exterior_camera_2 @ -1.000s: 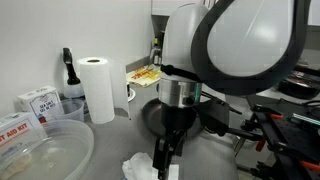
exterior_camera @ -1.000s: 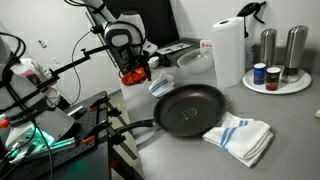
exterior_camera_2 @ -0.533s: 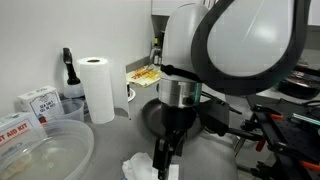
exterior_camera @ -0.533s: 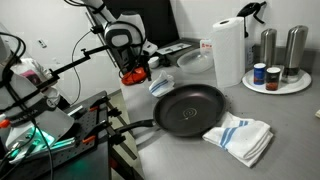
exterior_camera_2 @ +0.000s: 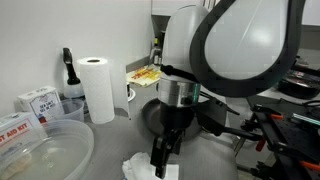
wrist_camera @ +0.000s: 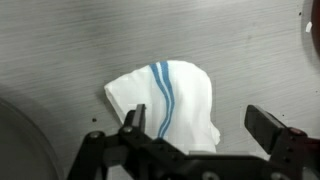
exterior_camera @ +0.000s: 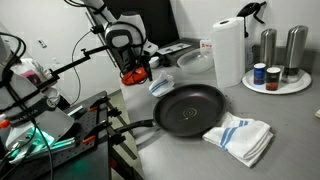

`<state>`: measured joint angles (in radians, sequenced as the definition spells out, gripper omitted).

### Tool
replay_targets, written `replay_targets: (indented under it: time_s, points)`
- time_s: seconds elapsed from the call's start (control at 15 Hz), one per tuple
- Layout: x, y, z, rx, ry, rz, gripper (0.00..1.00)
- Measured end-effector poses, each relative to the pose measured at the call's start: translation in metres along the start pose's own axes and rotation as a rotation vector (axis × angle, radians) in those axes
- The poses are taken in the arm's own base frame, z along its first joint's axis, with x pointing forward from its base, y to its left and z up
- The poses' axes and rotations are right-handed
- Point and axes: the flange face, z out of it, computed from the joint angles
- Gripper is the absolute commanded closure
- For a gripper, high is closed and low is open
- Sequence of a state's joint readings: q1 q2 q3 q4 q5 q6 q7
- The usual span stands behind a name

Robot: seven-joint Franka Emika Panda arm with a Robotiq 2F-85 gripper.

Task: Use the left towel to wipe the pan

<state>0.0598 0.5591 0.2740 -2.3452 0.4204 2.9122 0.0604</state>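
Note:
My gripper lowers its open fingers around the white towel beside its blue stripes next, since the towel lies below and the fingers are still too high to grip it.
A black pan (exterior_camera: 188, 107) sits on the grey counter with its handle toward the front left. A white towel with blue stripes (exterior_camera: 163, 84) lies just beyond the pan's far left rim; it also shows in the wrist view (wrist_camera: 170, 98) and at the bottom of an exterior view (exterior_camera_2: 140, 168). My gripper (wrist_camera: 198, 122) is open right above this towel, one finger on each side of it, and it shows in both exterior views (exterior_camera: 135, 75) (exterior_camera_2: 163, 160). A second striped towel (exterior_camera: 240, 136) lies at the pan's near right.
A paper towel roll (exterior_camera: 228, 52) stands behind the pan. A white tray (exterior_camera: 290, 86) holds shakers and jars at the far right. A clear plastic bowl (exterior_camera_2: 40, 150) and boxes (exterior_camera_2: 38, 102) sit beside the arm. Cables and equipment crowd the left edge.

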Motion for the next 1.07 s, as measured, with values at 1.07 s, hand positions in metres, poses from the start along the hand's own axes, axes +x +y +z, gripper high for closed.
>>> replay_targets:
  time_s: [1.07]
  points:
    - [0.025,-0.008,0.065,-0.005,0.064,-0.078,0.00]
